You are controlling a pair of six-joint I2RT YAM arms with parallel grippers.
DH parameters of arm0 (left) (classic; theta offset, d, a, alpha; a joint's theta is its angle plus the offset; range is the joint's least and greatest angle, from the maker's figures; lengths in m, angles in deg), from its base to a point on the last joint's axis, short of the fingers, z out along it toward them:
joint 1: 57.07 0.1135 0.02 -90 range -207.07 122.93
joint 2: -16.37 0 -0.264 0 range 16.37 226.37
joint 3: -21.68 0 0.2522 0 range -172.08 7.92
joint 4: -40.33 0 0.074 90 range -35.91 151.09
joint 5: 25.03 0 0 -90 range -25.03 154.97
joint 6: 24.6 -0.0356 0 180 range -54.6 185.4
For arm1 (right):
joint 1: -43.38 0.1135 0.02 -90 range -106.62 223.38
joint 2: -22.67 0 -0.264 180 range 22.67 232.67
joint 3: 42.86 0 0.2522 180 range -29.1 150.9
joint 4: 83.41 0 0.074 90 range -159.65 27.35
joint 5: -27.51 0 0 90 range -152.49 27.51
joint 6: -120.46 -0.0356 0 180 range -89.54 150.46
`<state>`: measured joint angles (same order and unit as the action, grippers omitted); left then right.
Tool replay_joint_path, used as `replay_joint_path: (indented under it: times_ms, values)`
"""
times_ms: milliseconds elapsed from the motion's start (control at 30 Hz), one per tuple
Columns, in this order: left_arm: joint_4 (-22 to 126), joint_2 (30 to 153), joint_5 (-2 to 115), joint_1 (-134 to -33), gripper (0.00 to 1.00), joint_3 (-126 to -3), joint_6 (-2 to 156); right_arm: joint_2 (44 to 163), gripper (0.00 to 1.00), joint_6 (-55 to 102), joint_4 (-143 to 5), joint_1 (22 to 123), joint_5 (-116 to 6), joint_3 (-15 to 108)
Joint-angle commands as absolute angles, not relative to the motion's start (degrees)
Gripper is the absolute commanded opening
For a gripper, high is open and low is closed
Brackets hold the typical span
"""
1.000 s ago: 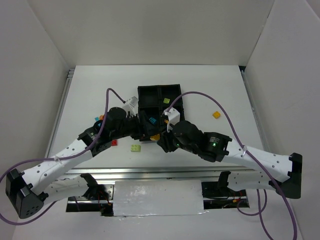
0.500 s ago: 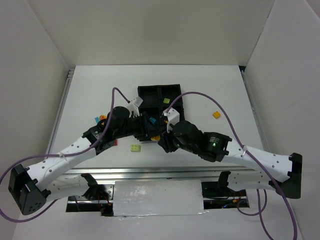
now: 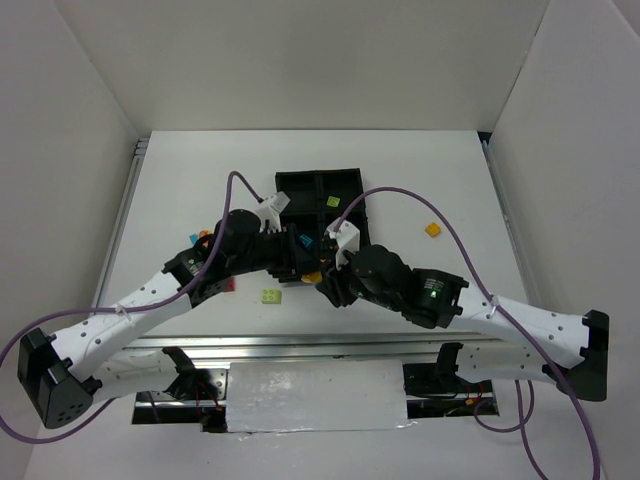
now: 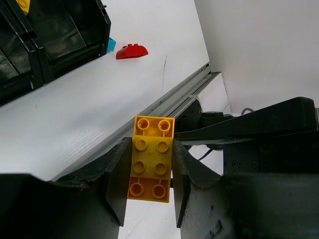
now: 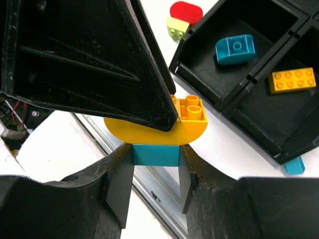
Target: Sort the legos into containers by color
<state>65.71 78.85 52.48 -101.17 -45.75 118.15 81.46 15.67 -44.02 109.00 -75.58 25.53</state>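
Observation:
The left gripper will next move outward over the tray section with the yellow lego and release the orange-yellow lego there, since that section already holds the color of the orange-yellow lego.
My two grippers meet just in front of the black tray. My left gripper is shut on an orange-yellow lego. My right gripper is shut on a cyan lego that is stuck under that curved orange-yellow lego. The left gripper's black finger lies across the yellow piece. In the top view the joined pair shows as an orange spot between the left gripper and the right gripper. The tray holds a cyan lego and a yellow lego in separate compartments.
Loose on the table are a lime lego, a red lego, a yellow lego to the right, and a small cyan piece by the tray corner. Another red lego lies beside the tray wall. The metal rail runs along the near edge.
The left arm has shifted slightly right toward the tray. The left gripper has just closed, and the right one stays clamped, on the joined yellow and cyan pieces.

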Motion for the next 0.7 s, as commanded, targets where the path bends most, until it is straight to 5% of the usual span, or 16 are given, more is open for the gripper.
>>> replay_joint_path:
  times_ms: [0, 667]
  values:
    - [62.9, 78.2, 53.9, -100.6, 0.00, -50.0, 115.5, 79.8, 0.01, 17.6, -45.7, 109.4, -73.7, 24.0]
    - [59.1, 76.1, 51.9, -94.6, 0.00, -49.7, 115.1, 77.3, 0.00, 15.2, -49.6, 104.1, -74.1, 18.4]
